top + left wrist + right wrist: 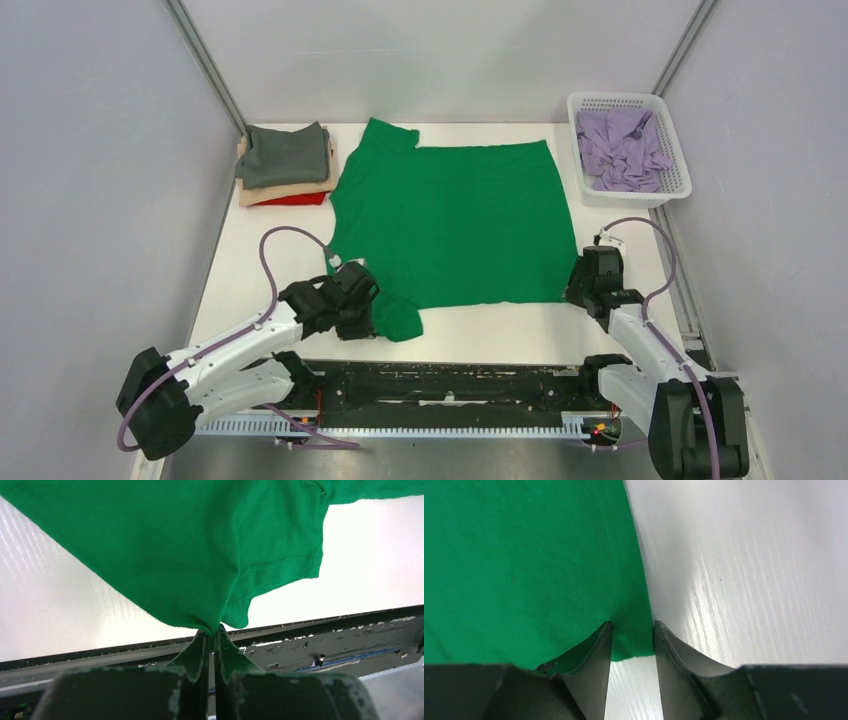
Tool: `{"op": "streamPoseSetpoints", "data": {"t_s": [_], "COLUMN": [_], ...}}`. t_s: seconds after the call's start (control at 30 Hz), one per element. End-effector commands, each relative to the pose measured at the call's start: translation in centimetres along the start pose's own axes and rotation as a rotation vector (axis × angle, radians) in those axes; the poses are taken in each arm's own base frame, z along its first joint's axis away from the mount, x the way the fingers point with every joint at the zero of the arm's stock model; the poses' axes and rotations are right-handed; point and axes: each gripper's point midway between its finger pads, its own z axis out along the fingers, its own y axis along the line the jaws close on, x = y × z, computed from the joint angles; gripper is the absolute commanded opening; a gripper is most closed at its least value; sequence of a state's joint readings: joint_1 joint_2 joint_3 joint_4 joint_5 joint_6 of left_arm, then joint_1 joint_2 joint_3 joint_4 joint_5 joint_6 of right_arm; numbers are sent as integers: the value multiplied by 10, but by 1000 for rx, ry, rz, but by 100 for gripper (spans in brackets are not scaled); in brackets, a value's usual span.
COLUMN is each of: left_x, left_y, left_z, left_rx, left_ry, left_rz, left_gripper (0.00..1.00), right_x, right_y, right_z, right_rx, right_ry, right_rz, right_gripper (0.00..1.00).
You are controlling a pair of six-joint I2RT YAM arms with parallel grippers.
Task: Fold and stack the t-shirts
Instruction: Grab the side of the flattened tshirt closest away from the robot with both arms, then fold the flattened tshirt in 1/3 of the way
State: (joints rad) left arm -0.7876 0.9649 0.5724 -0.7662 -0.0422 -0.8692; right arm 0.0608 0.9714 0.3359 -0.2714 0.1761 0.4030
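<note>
The near sleeve juts past the shirt's near edge. It goes outward in my left gripper next, for release on the green cloth point(384, 202) beside the folded stack.
The bright green t-shirt point(450, 220) lies spread flat across the middle of the white table. My left gripper point(372, 312) is shut on its near left sleeve, the cloth bunched between the fingertips in the left wrist view point(215, 630). My right gripper point(578, 290) is open at the shirt's near right corner; in the right wrist view the corner of the hem point(636, 647) lies between the two fingers point(599, 645), not pinched. A folded stack of dark grey point(285, 155), tan point(285, 190) and red point(295, 200) t-shirts sits at the back left. A lavender t-shirt point(622, 150) lies crumpled in the basket.
The white mesh basket point(668, 135) stands at the back right corner. Grey walls close in the table on the left, right and back. A black rail point(450, 385) with the arm bases runs along the near edge.
</note>
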Motion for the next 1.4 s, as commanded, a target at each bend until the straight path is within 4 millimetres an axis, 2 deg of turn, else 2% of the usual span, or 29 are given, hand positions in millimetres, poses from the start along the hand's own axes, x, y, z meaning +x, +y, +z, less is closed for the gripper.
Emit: {"op": "streamPoseSetpoints", "data": {"t_s": [0.0,0.2,0.27,0.37,0.43,0.47,0.5,0.53,0.67,0.83,1.0,1.13,1.23,1.37], "left_x": [3,9,9,9,10,11,12,14,19,27,29,7,-28,-51], "left_y": [-3,0,0,-1,0,1,4,9,12,11,8,-11,-27,-67], "left_z": [-9,-10,-10,-11,-12,-13,-13,-14,-16,-22,-28,-29,-24,-26], "left_rx": [20,21,26,33,36,33,22,2,4,26,57,141,197,351], "left_ry": [14,33,29,24,21,24,25,25,35,60,65,-25,-193,-263], "left_rz": [3,-4,-6,-9,-18,-26,-37,-45,-72,-104,-111,-49,-4,34], "left_gripper": [2,2,2,2,2,2,2,2,2,2,2,2,2,2], "right_x": [34,46,44,44,50,52,54,54,52,51,52,41,30,18], "right_y": [-15,-14,-14,-15,-13,-13,-13,-15,-20,-33,-30,-18,-8,15], "right_z": [-14,-17,-19,-18,-18,-18,-18,-19,-24,-41,-45,-38,-31,-25], "right_rx": [48,26,25,30,17,13,13,19,54,130,119,63,27,-77], "right_ry": [154,198,188,181,206,211,211,203,190,196,182,133,101,86], "right_rz": [-46,-53,-51,-50,-45,-42,-33,-25,9,21,31,10,6,6], "right_gripper": [39,36,36,31,23,17,3,0,0,0,0,0,0,0]}}
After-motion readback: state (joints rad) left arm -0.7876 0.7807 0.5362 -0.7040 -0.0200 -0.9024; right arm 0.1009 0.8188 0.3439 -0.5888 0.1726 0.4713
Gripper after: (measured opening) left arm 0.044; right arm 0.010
